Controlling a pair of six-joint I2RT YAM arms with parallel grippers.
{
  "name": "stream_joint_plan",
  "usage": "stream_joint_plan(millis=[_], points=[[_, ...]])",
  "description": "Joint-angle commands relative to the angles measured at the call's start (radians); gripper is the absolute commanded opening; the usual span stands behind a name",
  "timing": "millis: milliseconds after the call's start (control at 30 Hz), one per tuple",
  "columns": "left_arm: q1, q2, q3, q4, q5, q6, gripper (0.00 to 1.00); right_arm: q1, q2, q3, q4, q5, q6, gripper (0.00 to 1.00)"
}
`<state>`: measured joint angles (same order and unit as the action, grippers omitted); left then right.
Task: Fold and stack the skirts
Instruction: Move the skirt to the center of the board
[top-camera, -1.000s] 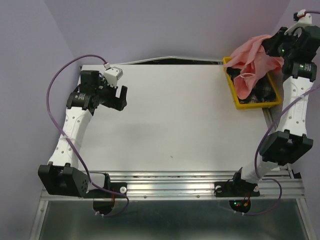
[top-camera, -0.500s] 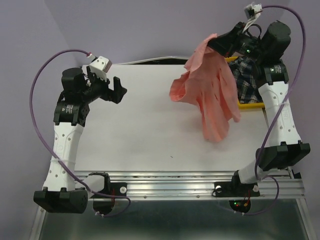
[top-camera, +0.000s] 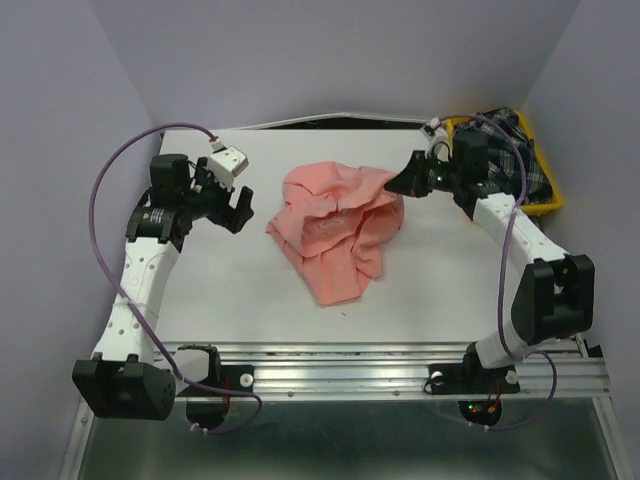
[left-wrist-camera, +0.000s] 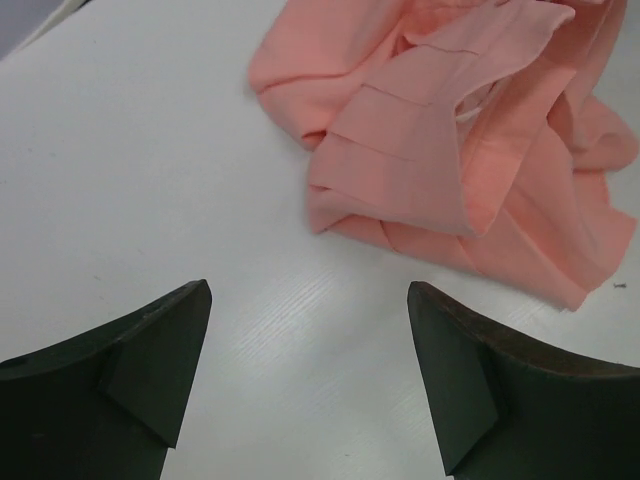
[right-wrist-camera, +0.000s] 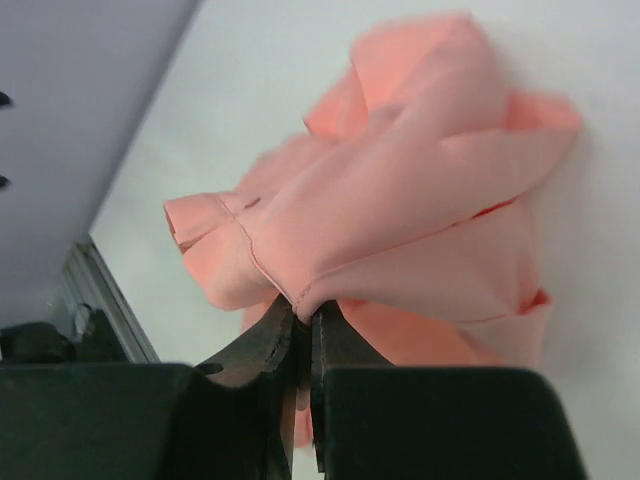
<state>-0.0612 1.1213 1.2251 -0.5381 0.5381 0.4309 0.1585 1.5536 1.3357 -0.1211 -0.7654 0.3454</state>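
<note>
The robot needs to move its left gripper down, back and to the right in the top view, onto the salmon-pink skirt's loose upper-layer edge (top-camera: 290, 246) (left-wrist-camera: 425, 220), because the opposite side of the skirt is already held.
The salmon-pink skirt (top-camera: 337, 228) lies crumpled in a heap on the middle of the white table (top-camera: 240, 290). My right gripper (top-camera: 404, 183) is shut on the skirt's right edge; in the right wrist view the hem (right-wrist-camera: 400, 200) is pinched between the jaws of that gripper (right-wrist-camera: 305, 318). The plaid skirt (top-camera: 505, 155) lies bunched in the yellow tray (top-camera: 552, 199) at the back right. My left gripper (top-camera: 238, 205) is open and empty, just left of the pink skirt; in its wrist view the skirt (left-wrist-camera: 460, 150) lies ahead of the open left gripper (left-wrist-camera: 308, 330).
The yellow tray stands at the table's back right corner behind my right arm. A metal rail (top-camera: 380, 362) runs along the near edge. Purple walls close in the back and both sides.
My right gripper has carried the pink skirt out of the tray, over the table and down, so the skirt now lies on the table's middle. The left arm shifted slightly right.
</note>
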Motion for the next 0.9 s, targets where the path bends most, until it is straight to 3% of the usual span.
stream_joint_plan(millis=[0, 167, 300, 467, 533, 633, 867], points=[[-0.028, 0.034, -0.061, -0.065, -0.039, 0.213, 0.91, -0.001, -0.084, -0.194, -0.109, 0.080, -0.227, 0.01], [-0.100, 0.075, -0.157, -0.028, -0.043, 0.374, 0.91, -0.001, -0.101, -0.364, -0.150, 0.170, -0.267, 0.01], [-0.199, 0.058, -0.252, 0.023, -0.052, 0.469, 0.91, -0.001, -0.087, -0.366, -0.164, 0.241, -0.249, 0.01], [-0.327, -0.056, -0.421, 0.201, -0.078, 0.589, 0.86, -0.001, -0.058, -0.363, -0.176, 0.299, -0.235, 0.01], [-0.360, -0.086, -0.498, 0.272, -0.079, 0.713, 0.84, -0.001, -0.043, -0.354, -0.186, 0.322, -0.227, 0.01], [-0.371, -0.114, -0.570, 0.357, -0.070, 0.859, 0.83, -0.001, -0.018, -0.339, -0.206, 0.331, -0.235, 0.01], [-0.374, 0.007, -0.598, 0.435, -0.041, 1.156, 0.84, -0.001, 0.054, -0.299, -0.256, 0.327, -0.240, 0.01]])
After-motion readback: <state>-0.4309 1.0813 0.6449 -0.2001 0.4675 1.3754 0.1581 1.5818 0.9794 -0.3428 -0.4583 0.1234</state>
